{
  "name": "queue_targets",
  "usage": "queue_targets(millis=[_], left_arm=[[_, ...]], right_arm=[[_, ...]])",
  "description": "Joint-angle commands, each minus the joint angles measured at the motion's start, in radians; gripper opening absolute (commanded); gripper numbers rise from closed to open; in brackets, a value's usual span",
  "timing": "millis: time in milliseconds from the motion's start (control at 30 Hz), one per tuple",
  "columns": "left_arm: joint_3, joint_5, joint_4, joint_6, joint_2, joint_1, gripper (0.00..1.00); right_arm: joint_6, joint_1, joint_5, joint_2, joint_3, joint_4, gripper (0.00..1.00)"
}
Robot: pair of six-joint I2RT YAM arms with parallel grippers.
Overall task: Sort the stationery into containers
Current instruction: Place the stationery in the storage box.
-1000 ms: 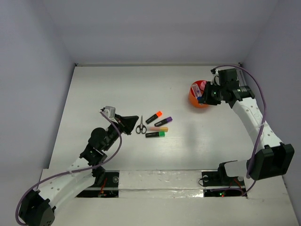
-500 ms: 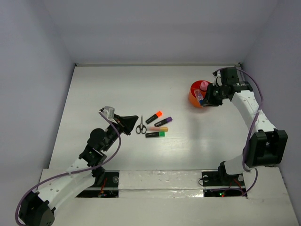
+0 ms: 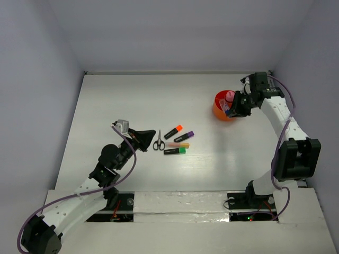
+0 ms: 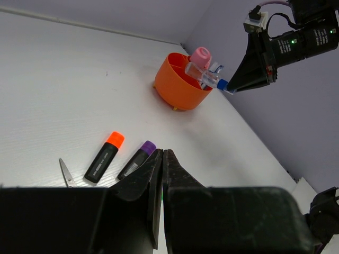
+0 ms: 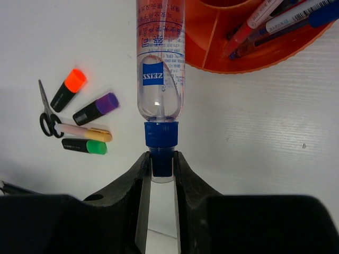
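Observation:
I need to take the blue cap in my right gripper a little farther from my base next, toward the orange cup's opening (image 3: 224, 101) (image 5: 229, 29).
My right gripper (image 3: 233, 110) is shut on the blue cap of the clear white-blue tube (image 5: 160, 63). The tube's far end rests over the rim of the orange cup (image 3: 220, 111), beside its pink knob (image 3: 229, 96). Thin pens (image 5: 275, 21) lie in the cup (image 5: 249, 55). The black-handled scissors (image 3: 158, 141) and the orange (image 3: 173, 132), purple (image 3: 184, 136), yellow-pink (image 3: 179, 145) and green (image 3: 175, 151) highlighters lie mid-table. My left gripper (image 3: 153, 133) is shut and empty, its tip just left of the scissors.
The table is enclosed by grey walls at the left, back and right. The cup (image 4: 180, 90) stands near the right wall. The right arm's forearm runs along that wall.
The right arm's forearm has swung toward the back of the table while its gripper stayed at the cup with the tube. The left arm and the loose items have not moved.

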Motion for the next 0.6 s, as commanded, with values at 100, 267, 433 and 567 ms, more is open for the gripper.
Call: queue_targets(millis=[100, 267, 433, 567], left_arm=[[0.013, 0.010, 0.052, -0.007, -0.006, -0.008, 0.01], [0.013, 0.011, 0.053, -0.009, -0.006, -0.008, 0.01], [0.011, 0.014, 0.055, -0.010, -0.008, -0.008, 0.01], [0.011, 0.019, 0.056, -0.012, -0.009, -0.008, 0.01]], right_arm=[[-0.001, -0.012, -0.020, 0.028, 0.074, -0.021, 0.02], [-0.004, -0.012, 0.002, 0.021, 0.073, -0.044, 0.03], [0.003, -0.012, 0.017, 0.011, 0.070, -0.059, 0.04], [0.006, -0.021, 0.017, 0.043, 0.100, -0.084, 0.07]])
